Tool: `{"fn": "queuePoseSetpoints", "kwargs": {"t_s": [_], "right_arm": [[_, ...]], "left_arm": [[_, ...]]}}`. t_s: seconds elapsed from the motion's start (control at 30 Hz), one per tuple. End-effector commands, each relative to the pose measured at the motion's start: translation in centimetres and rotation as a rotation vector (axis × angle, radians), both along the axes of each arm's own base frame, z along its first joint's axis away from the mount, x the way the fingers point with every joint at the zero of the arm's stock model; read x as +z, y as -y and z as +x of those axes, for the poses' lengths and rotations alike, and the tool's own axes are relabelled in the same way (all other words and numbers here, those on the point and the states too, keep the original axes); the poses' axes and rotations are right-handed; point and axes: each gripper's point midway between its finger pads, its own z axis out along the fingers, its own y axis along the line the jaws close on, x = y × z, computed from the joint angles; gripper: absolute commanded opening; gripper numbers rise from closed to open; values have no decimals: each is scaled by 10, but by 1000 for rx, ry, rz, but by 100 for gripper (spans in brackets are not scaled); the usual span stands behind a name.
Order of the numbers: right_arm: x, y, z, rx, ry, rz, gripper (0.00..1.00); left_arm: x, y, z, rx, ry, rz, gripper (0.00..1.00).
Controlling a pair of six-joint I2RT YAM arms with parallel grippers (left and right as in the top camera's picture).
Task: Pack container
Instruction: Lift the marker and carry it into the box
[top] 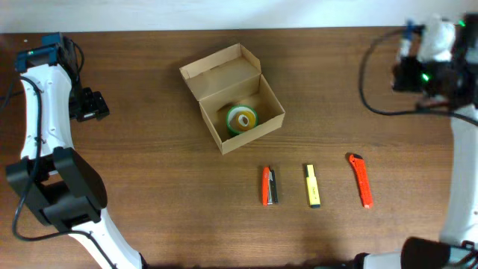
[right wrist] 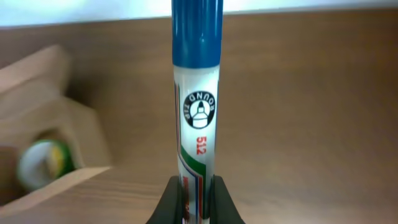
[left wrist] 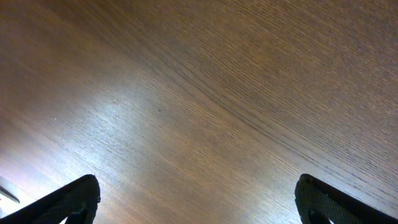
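Note:
I should next move my right gripper across and down over the tape roll (top: 241, 118) (right wrist: 38, 163) to release the marker, because the box is to the left of my right gripper in the overhead view.
The brown cardboard box (top: 233, 96) stands open at the table's centre, its flap lid up at the back left. A green and yellow tape roll (top: 241, 118) lies inside it. My right gripper (top: 412, 54) is at the far right back, well away from the box, shut on a white marker with a blue cap (right wrist: 198, 112) that stands upright between the fingers (right wrist: 198, 199). The right wrist view shows the box (right wrist: 59, 118) and the tape roll (right wrist: 38, 163) blurred at the left. My left gripper (top: 91, 104) is open and empty over bare wood (left wrist: 198, 199), far left of the box.
In front of the box lie an orange and silver stapler (top: 269, 185), a yellow highlighter (top: 313, 185) and an orange utility knife (top: 360, 179), in a row. Cables (top: 366, 75) hang by the right arm.

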Motion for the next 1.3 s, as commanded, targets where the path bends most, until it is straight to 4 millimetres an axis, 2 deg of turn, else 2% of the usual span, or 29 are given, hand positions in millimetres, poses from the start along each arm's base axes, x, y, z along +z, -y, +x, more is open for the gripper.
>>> {"fn": "queuePoseSetpoints", "kwargs": {"t_s": [0.0,0.07,0.17,0.3,0.43,0.57,0.77,1.0,1.27], "right_arm": [[-4,-30,21,128,-37,-96,4],[-11,-45,30,184,-66,-140,4],[-27,-78,46,293,-94,-169,4],[-61,-109,57,412,-162,-280,4],[-96,-145,50,595,-247,-372,4],[-116,-173,38,742,-298,-425,4],[-122,-210,26,914,-282,-487,4],[-122,-241,14,1110,-234,-569,4],[-116,-270,26,1201,-109,-632,4]], "left_arm": [[-1,0,-2,-13,-5,-4,100],[-1,0,-2,-13,-5,-4,100],[-1,0,-2,-13,-5,-4,100],[-1,0,-2,-13,-5,-4,100],[-1,0,-2,-13,-5,-4,100],[-1,0,-2,-13,-5,-4,100],[-1,0,-2,-13,-5,-4,100],[-1,0,-2,-13,-5,-4,100],[-1,0,-2,-13,-5,-4,100]]}}
